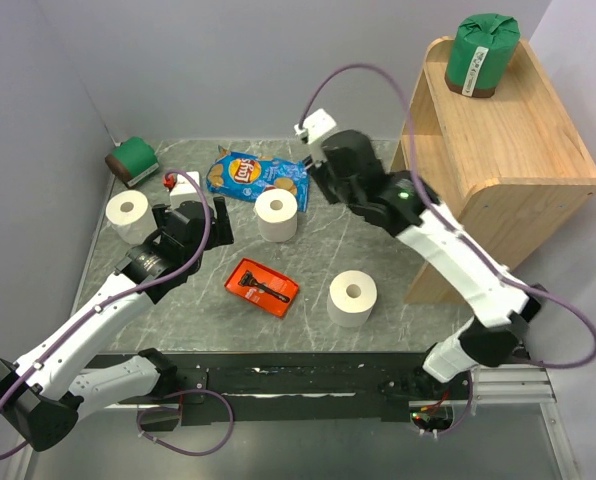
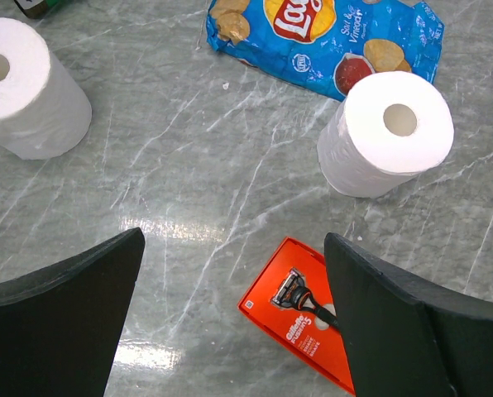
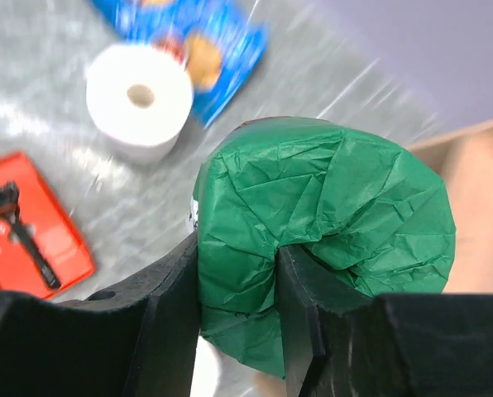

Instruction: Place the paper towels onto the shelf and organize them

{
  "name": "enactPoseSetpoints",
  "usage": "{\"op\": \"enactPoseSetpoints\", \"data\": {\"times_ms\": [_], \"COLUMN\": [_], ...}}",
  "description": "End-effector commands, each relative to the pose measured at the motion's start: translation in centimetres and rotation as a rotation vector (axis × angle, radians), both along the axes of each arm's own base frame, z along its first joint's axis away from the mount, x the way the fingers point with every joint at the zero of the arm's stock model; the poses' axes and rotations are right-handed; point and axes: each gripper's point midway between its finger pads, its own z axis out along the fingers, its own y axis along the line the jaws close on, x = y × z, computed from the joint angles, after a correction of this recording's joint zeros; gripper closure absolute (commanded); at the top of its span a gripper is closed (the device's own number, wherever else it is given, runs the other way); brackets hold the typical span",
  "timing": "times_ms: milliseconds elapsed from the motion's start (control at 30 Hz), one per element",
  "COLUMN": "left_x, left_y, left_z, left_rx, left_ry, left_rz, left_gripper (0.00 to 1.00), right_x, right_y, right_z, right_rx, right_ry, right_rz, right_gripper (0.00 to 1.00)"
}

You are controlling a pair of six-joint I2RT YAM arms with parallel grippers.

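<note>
My right gripper rises, crosses over, lowers and releases next. The shelf's bare board (image 1: 523, 108) beside its green roll lies to the right of my right gripper in the top view.
My right gripper (image 3: 236, 265) is shut on a green-wrapped paper towel roll (image 3: 329, 215), pinching a fold of its wrapping above the table. In the top view this gripper (image 1: 323, 172) hangs left of the wooden shelf (image 1: 508, 160) and hides its roll. A second green roll (image 1: 483, 55) stands on the shelf's top level. A third (image 1: 133, 160) lies at the far left. Three white rolls stand on the table: left (image 1: 128, 212), middle (image 1: 276, 215), front (image 1: 352, 297). My left gripper (image 2: 234, 248) is open and empty, with the middle white roll (image 2: 391, 132) ahead to its right.
A blue chip bag (image 1: 256, 177) lies behind the middle white roll. A flat red razor pack (image 1: 263, 287) lies mid-table, partly under my left gripper's right finger in the left wrist view (image 2: 300, 318). Grey walls close the left and back.
</note>
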Motion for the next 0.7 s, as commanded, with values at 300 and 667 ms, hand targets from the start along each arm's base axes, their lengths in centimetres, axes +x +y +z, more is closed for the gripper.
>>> {"op": "enactPoseSetpoints", "data": {"times_ms": [300, 667], "left_x": [0.2, 0.2], "left_y": [0.1, 0.0], "left_z": [0.6, 0.4], "left_rx": [0.011, 0.011], "left_ry": [-0.014, -0.008], "left_rz": [0.006, 0.003], "left_gripper": [0.04, 0.04], "right_x": [-0.7, 4.2], "right_y": [-10.4, -15.1], "right_z": [21.6, 24.1], "right_rx": [-0.088, -0.05], "right_ry": [-0.674, -0.73], "right_rz": [-0.14, -0.227], "right_gripper": [0.64, 0.64]}}
